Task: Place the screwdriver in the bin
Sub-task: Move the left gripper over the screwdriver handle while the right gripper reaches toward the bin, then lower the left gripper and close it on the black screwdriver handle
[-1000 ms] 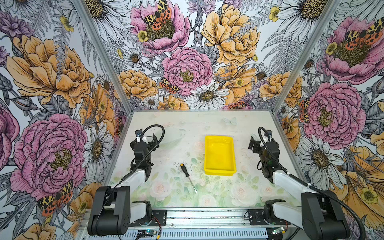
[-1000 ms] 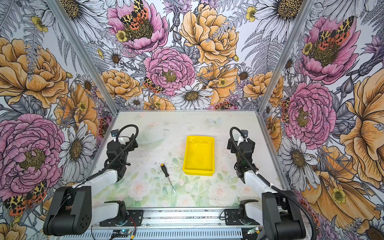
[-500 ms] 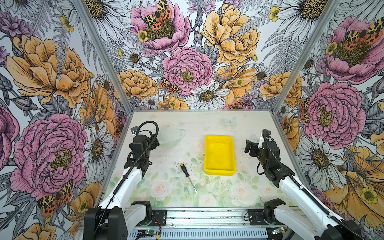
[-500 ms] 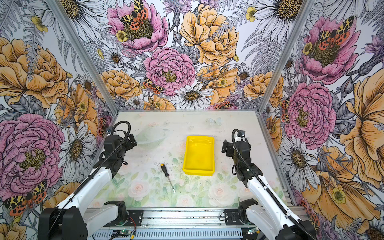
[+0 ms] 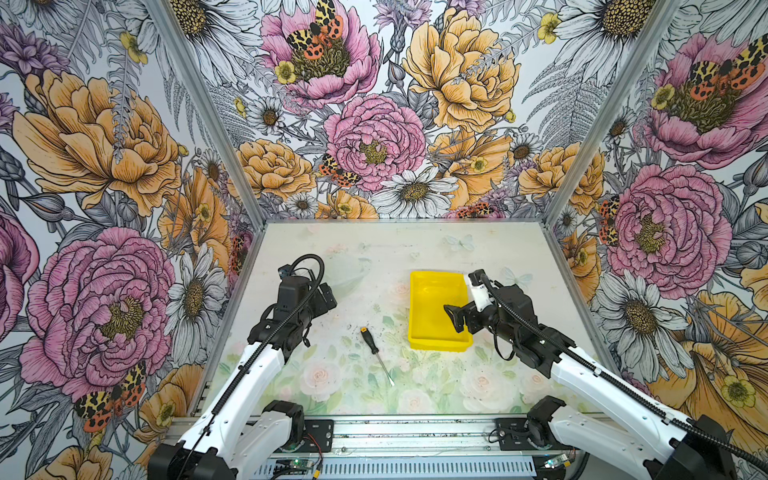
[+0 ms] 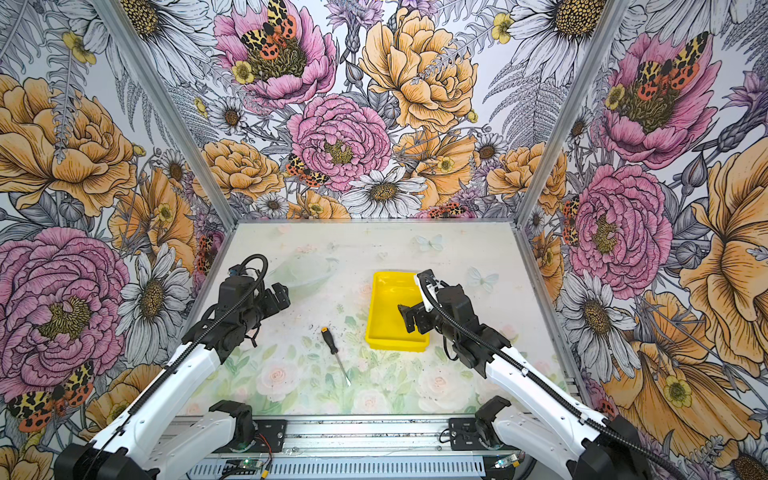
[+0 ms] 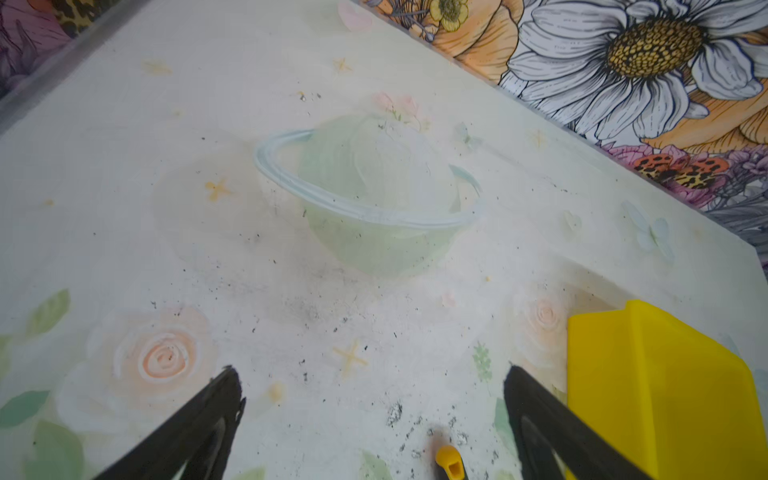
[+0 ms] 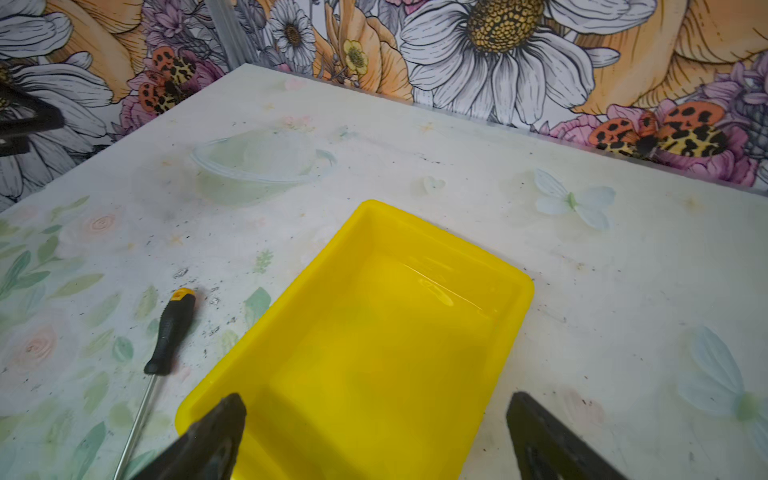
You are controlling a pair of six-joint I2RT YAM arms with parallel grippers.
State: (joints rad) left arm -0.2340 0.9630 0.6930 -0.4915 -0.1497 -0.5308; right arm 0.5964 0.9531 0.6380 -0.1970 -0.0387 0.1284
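Observation:
The left gripper moves down and toward the bin (image 5: pixel 428 307), around the screwdriver's black handle (image 5: pixel 369 340), and closes next, since the handle lies flat and uncovered on the tabletop.
The screwdriver (image 5: pixel 375 353) (image 6: pixel 334 352), black-handled with a yellow-orange cap, lies flat on the table just left of the bin's near corner, shaft toward the front rail. The bin (image 5: pixel 428 307) (image 6: pixel 386 311) is a shallow yellow tray with nothing inside (image 8: pixel 374 324). My left gripper (image 5: pixel 324 297) (image 6: pixel 279 300) hovers open above the table, left of and beyond the screwdriver. In the left wrist view only the screwdriver's cap (image 7: pixel 451 463) shows, between my open left gripper's (image 7: pixel 370 376) fingers. My right gripper (image 5: pixel 463 305) (image 6: pixel 415 301) (image 8: pixel 374 401) is open over the bin's right side.
Floral walls close in the left, back and right of the table. A metal rail (image 5: pixel 415 432) with both arm bases runs along the front. The table mat carries flat printed pictures, such as a pale ringed planet (image 7: pixel 365 195), and dark specks near the screwdriver.
Both arms have lifted and reached inward from the sides. The right gripper has come over the bin, and the left gripper has moved toward the middle. The screwdriver and bin have not moved.

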